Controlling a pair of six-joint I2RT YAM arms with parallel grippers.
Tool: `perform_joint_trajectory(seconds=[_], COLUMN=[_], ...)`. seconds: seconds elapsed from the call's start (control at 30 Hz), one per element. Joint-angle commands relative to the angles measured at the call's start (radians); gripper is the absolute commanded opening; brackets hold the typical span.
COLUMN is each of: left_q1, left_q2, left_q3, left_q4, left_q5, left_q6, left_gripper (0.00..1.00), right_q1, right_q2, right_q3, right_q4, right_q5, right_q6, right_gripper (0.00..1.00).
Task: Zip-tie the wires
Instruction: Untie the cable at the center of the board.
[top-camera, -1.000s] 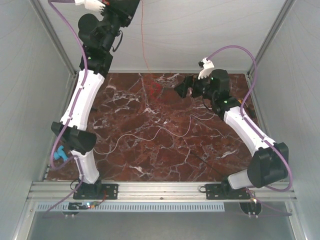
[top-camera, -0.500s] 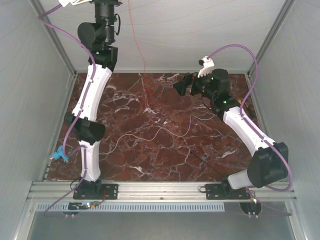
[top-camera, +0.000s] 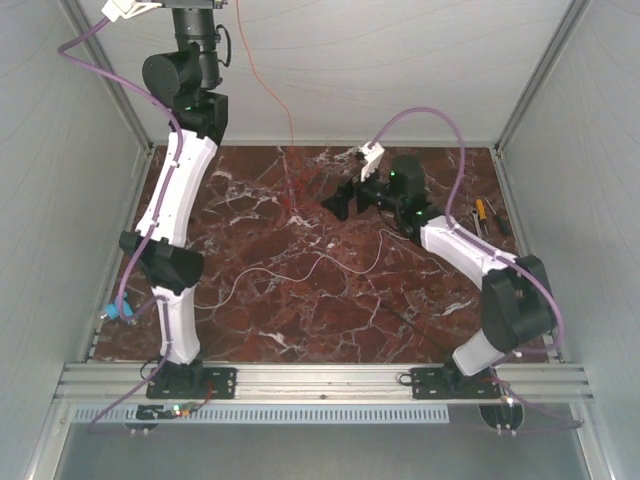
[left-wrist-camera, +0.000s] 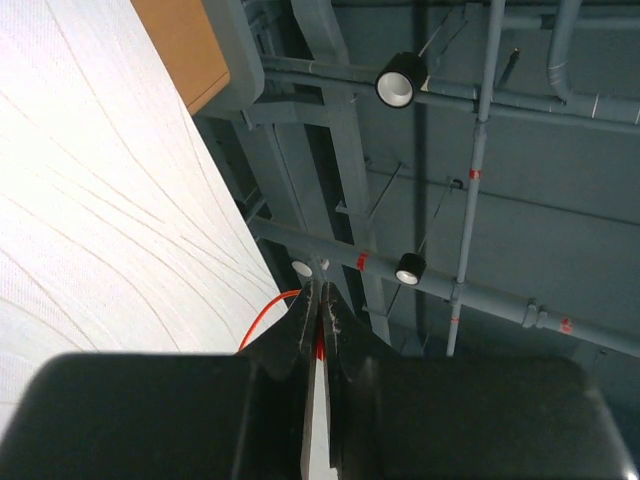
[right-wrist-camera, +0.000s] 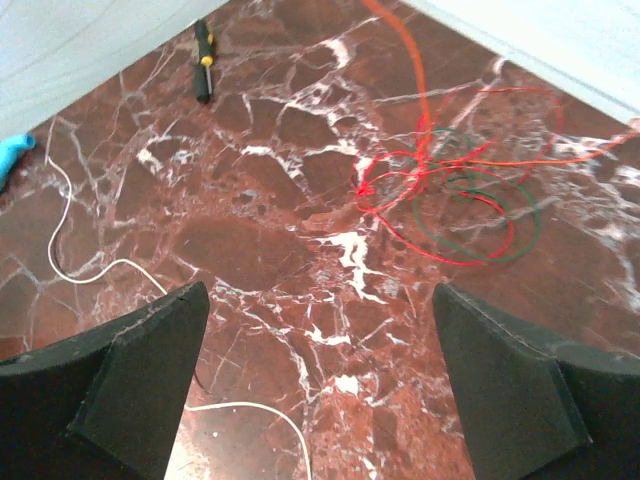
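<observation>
The right gripper moves outward and to the left in the top view to the orange wire's lower part (top-camera: 291, 143) (right-wrist-camera: 423, 108) next, since my left gripper holds it raised.
My left arm reaches straight up, and its gripper is cut off by the top edge of the top view. In the left wrist view the left gripper (left-wrist-camera: 322, 290) is shut on a thin orange-red wire (left-wrist-camera: 266, 316), which curls out to the left of the jaws. That orange strand (top-camera: 280, 95) hangs down to the wires (top-camera: 297, 196), a loose tangle on the far middle of the table. The right wrist view shows the wires (right-wrist-camera: 440, 200) as red, orange and green loops. My right gripper (right-wrist-camera: 318, 300) is open and empty, just short of them. A thin dark strip (top-camera: 415, 325), likely the zip tie, lies near the right arm.
A long white wire (top-camera: 300, 270) snakes across the middle of the marble table (top-camera: 250, 330). A yellow-handled screwdriver (top-camera: 481, 214) lies at the right edge. A blue object (top-camera: 118, 312) sits at the left edge, and a small black-and-yellow tool (right-wrist-camera: 203, 60) lies beyond the loops. White walls enclose three sides.
My left arm has straightened upward, carrying the orange strand's top end to the left. My right arm has swung left toward the wire loops with its jaws still open.
</observation>
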Motion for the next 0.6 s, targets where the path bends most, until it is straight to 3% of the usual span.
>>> perform_joint_trajectory(seconds=[0.0,0.23,0.57], left_q1=[0.002,0.003,0.004], left_q2=[-0.092,-0.121,-0.138], left_q3=[-0.073,-0.12,-0.11], left_q4=[0.073,0.05,-0.017], left_q5=[0.049,0.076,0.096], left_q6=[-0.036,-0.04,-0.047], left_gripper=[0.0,0.0,0.0], right_q1=[0.027,0.059,0.1], right_q2=[0.101,0.294,0.559], right_q3=[0.01,0.027,0.286], right_q4=[0.176,0.506,0.555], right_q5=[-0.049,0.032,0.144], right_q6=[-0.08,0.071,0.09], right_gripper=[0.9,0.75,0.7])
